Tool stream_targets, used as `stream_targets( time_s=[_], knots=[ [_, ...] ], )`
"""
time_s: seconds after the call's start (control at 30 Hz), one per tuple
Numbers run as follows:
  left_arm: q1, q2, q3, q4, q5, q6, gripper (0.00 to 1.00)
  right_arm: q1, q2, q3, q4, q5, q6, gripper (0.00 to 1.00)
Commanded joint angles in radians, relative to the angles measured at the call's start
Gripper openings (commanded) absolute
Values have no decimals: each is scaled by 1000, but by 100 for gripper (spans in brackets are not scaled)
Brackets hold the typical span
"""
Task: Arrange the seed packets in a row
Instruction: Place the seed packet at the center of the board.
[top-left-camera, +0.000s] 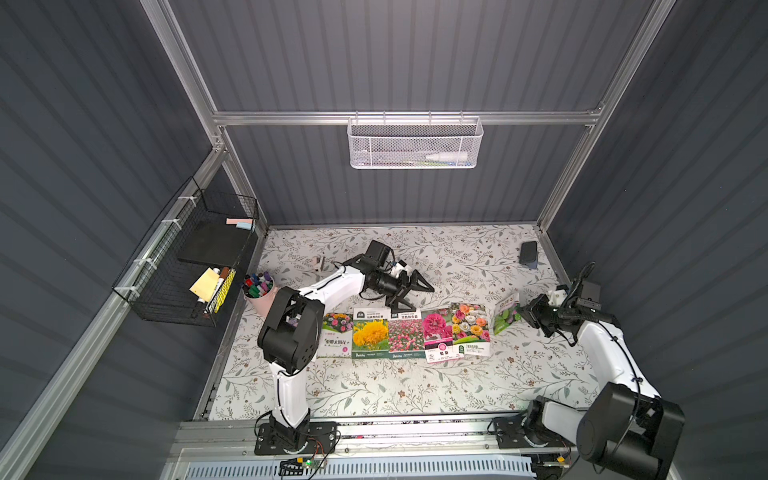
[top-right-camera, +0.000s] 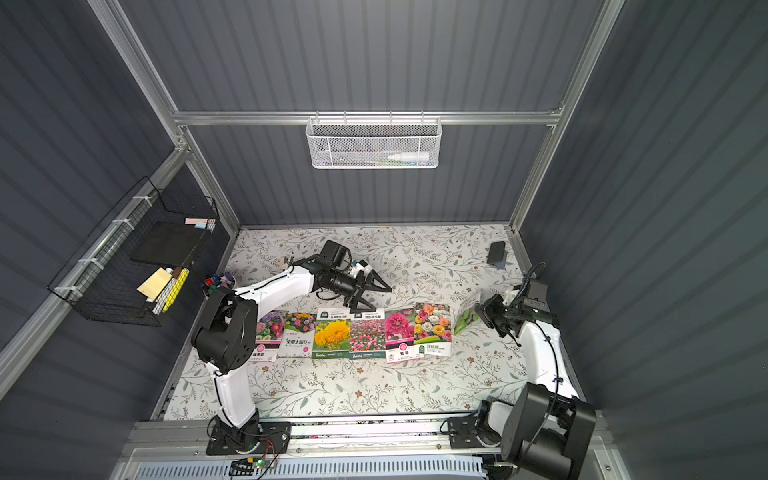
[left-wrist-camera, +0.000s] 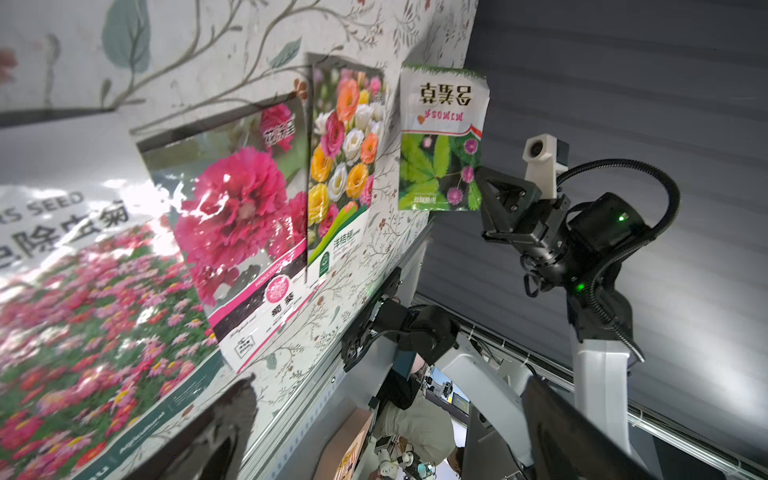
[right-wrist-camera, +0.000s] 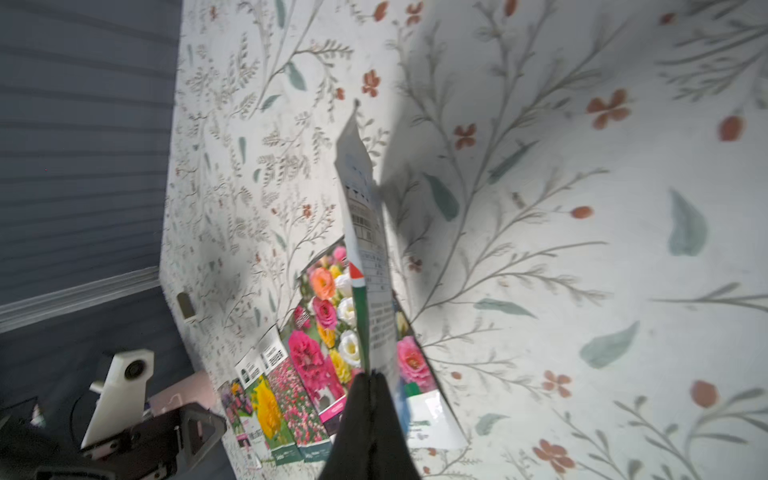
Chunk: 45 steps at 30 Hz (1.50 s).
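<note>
Next, my right gripper moves down, lays the green-leaved packet on the bare tabletop (top-left-camera: 509, 333) (right-wrist-camera: 480, 356) beside the mixed-bloom packet and releases it, since the row ends there.
Several seed packets lie side by side in a row across the table's middle, from a purple-flower packet (top-right-camera: 270, 332) through yellow (top-left-camera: 370, 334), pink-field (top-left-camera: 405, 336) and magenta (top-left-camera: 437, 334) to a mixed-bloom packet (top-left-camera: 469, 328). My left gripper (top-left-camera: 413, 299) hangs open just behind the pink-field packet, holding nothing; its fingers (left-wrist-camera: 224, 424) stand wide apart. My right gripper (top-left-camera: 524, 311) is shut on a green-leaved seed packet (top-left-camera: 507, 316), held on edge above the table at the row's right end. The right wrist view shows its closed fingertips (right-wrist-camera: 365, 399) pinching that packet (right-wrist-camera: 365, 249).
A pink cup of markers (top-left-camera: 258, 291) stands at the table's left edge. A dark phone-like slab (top-left-camera: 528, 253) lies at the far right corner. A black wire basket (top-left-camera: 187, 266) hangs on the left wall, a white mesh basket (top-left-camera: 415, 143) on the back wall.
</note>
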Motion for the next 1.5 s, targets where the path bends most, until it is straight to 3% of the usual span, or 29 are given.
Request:
stream_targets(
  time_s=[0.0,0.13,0.23,0.4,0.73,0.77,0.83,0.87,0.93,1.17,1.3,1.47],
  knots=[
    [-3,-45,-43,-30,-24,50,99,-5,79,20,-76,83,-47,0],
    [-3,-66,-71,-39,-24,56,99,-5,175,44,-129,128,-71,0],
    [-3,-80,-88,-43,-23,66,100,-5,171,52,-151,247,-75,0],
    [-2,-87,-101,-44,-15,70,99,-5,196,75,-168,311,-85,0],
    [-2,-106,-126,-33,3,67,100,20,275,86,-161,359,-95,1],
    [-2,-107,-128,-29,6,65,99,26,284,91,-166,375,-92,9],
    [-2,-111,-133,-26,8,59,99,34,297,101,-184,422,-81,36],
    [-1,-114,-135,-24,10,57,99,35,299,105,-190,439,-73,55],
    [-2,-120,-138,-25,10,55,99,37,281,106,-196,473,-60,69],
    [-2,-133,-147,-42,-1,55,99,36,231,133,-137,487,7,91],
    [-2,-136,-150,-45,-9,49,99,30,315,177,-75,357,61,95],
    [-2,-145,-160,-55,-20,51,99,28,406,209,-8,293,105,97]
  ],
)
